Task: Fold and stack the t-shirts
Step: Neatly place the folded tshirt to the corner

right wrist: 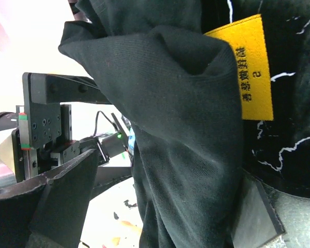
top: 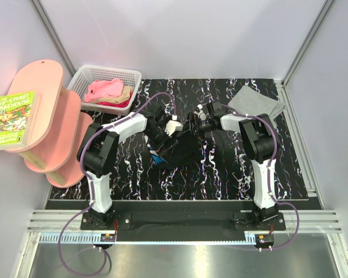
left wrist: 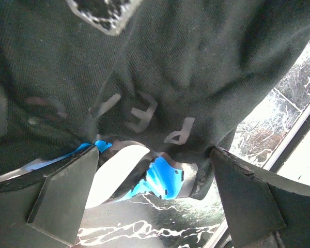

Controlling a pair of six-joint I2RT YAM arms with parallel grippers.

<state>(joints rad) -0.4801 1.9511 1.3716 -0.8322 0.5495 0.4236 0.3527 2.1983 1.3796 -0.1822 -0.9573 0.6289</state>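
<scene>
The thick fold [right wrist: 181, 129] beside the yellow label hangs between the right gripper's open fingers, so the right gripper should next lower slightly and close there.
A black t-shirt [top: 182, 150] lies crumpled in the middle of the marbled mat, showing pale lettering and a blue and white patch [left wrist: 168, 178] in the left wrist view. My left gripper [top: 173, 126] is at its far left edge, open; the cloth [left wrist: 160, 62] bunches between the wide fingers [left wrist: 67, 196]. My right gripper [top: 200, 120] is at the shirt's far edge, also open, with a thick fold [right wrist: 181, 129] hanging between its jaws and a yellow label [right wrist: 253, 67] beside it. A light grey t-shirt [top: 255, 103] lies folded at the back right.
A white basket [top: 87, 72] at the back left holds pink [top: 104, 88], tan and red t-shirts. A pink tiered shelf [top: 52, 116] with a book [top: 11, 119] stands along the left wall. The two grippers are close together over the mat's middle.
</scene>
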